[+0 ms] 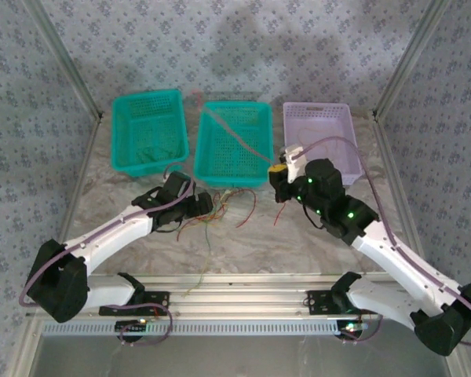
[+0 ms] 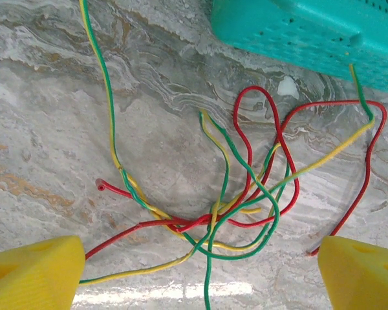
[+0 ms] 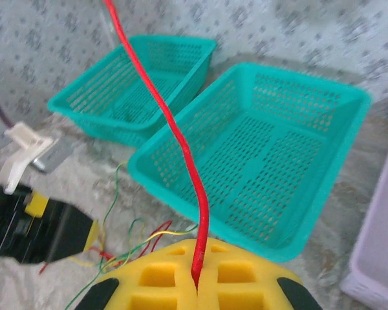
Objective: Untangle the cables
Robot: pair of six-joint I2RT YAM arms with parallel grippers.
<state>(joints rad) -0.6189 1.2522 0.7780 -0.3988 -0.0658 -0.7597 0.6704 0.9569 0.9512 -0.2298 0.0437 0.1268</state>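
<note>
The robot's left gripper will move back toward the base and down onto the green cable's trailing part [image 1: 208,238] [image 2: 207,287], because the cable runs alone there, clear of the knot.
A knot of thin red, green and yellow-green cables [image 2: 226,213] lies on the marble table, just in front of the middle teal basket [image 1: 234,177]. My left gripper [image 2: 200,278] hovers right above this knot, open, its yellow fingertips [image 2: 32,271] wide apart on either side of it. In the top view the left gripper [image 1: 200,206] sits beside the tangle [image 1: 224,206]. My right gripper [image 3: 197,284] is shut on one red cable [image 3: 181,148], which rises in a loose curve from the yellow pads, its far end free. From above, the right gripper [image 1: 276,169] is at that basket's right edge.
Three baskets stand in a row at the back: a teal one [image 1: 119,129] on the left, the teal one in the middle, and a pale purple one [image 1: 353,141] on the right. Loose cable ends trail toward the table's front edge [image 1: 208,267].
</note>
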